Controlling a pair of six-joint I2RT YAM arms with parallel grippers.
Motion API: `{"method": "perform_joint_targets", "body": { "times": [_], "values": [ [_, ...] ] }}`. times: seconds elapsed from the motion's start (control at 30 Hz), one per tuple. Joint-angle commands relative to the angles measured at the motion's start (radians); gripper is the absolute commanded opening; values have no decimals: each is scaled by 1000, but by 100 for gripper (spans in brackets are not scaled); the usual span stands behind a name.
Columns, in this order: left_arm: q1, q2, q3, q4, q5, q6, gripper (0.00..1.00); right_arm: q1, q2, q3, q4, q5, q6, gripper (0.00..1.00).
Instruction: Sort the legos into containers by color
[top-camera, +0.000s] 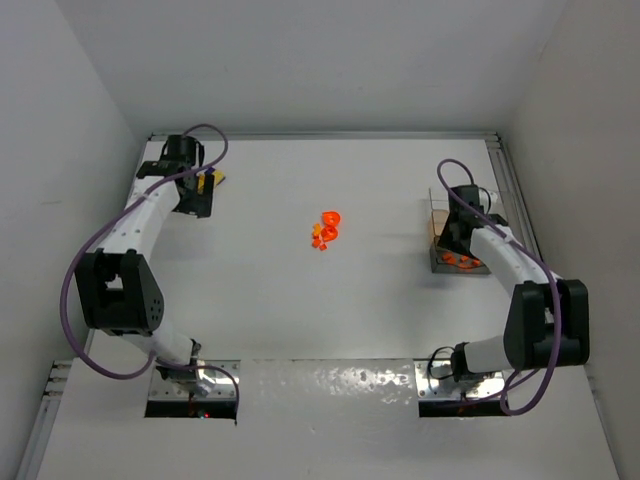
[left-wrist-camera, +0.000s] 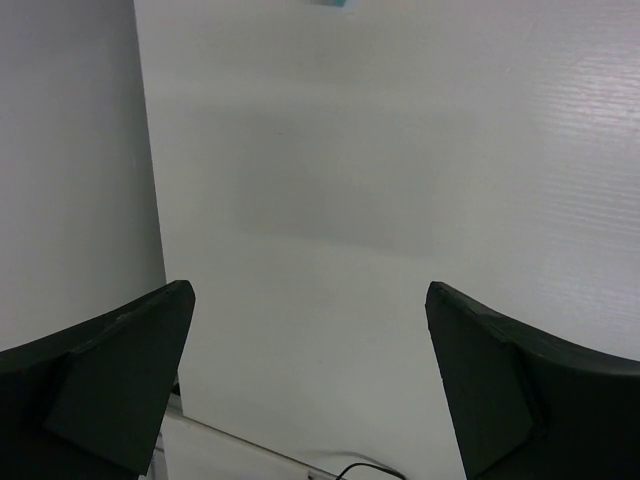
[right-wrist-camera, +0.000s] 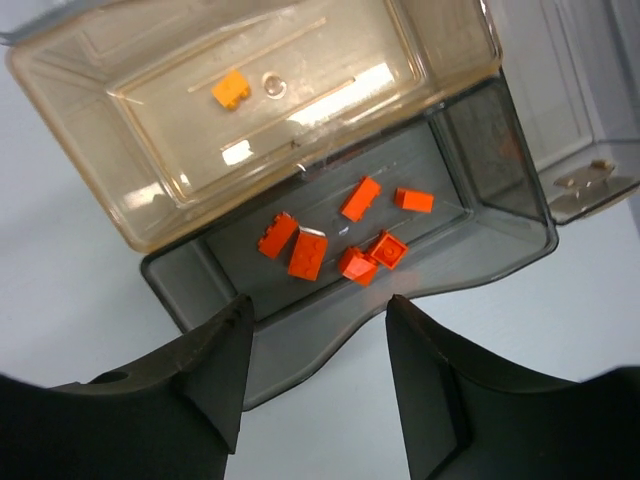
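Observation:
My empty, wide-open left gripper spans bare tabletop, so it will move outward, then down onto the yellow brick (top-camera: 213, 181) ahead of it.
Several orange legos (right-wrist-camera: 308, 252) lie in a grey-tinted clear container (right-wrist-camera: 492, 150). The brownish clear container (right-wrist-camera: 70, 110) joined behind it holds one yellow-orange brick (right-wrist-camera: 231, 88). My right gripper (right-wrist-camera: 318, 305) hangs open just above the grey bin's near rim, nothing between its fingers. From above, that gripper (top-camera: 450, 240) sits over the containers (top-camera: 438, 264) at the table's right. A small pile of orange legos (top-camera: 325, 230) lies mid-table. My left gripper (top-camera: 197, 202) is at the far left, wide open and empty (left-wrist-camera: 310, 292), with a small yellow bit (top-camera: 213, 181) beside it.
A third clear bin (right-wrist-camera: 590, 170) adjoins the grey one on the right. A teal scrap (left-wrist-camera: 330, 3) shows at the top edge of the left wrist view. The left wall (left-wrist-camera: 60, 170) stands close beside the left gripper. White walls enclose the table on three sides.

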Motion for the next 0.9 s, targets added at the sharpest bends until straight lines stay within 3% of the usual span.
{"method": "perform_joint_targets", "body": {
  "times": [0.0,0.07,0.1,0.23,0.3,0.4,0.5,0.57,0.7,0.87],
  "values": [
    [-11,-59,11,48,59,-11,100,-4,-20,83,-1,-4,-67,55],
    [-11,-71,0,81,61,21,99,-2,-29,134,-17,-72,-148,55],
    [-11,-72,-6,90,64,38,87,-4,-37,149,-31,-100,-171,55],
    [-11,-55,25,157,125,156,68,1,-106,157,-11,-273,-289,60],
    [-11,-38,37,208,148,197,69,8,-153,147,15,-361,-312,62],
    [-9,28,71,295,203,225,78,33,-190,133,44,-434,-332,62],
    [-8,159,137,344,289,242,84,62,-195,154,55,-499,-360,62],
    [0,221,189,395,297,243,85,74,-193,179,72,-540,-368,62],
    [42,414,342,380,319,207,73,123,-180,209,112,-605,-374,61],
    [85,511,471,389,354,164,73,191,-138,240,146,-634,-384,60]
  ]
}}
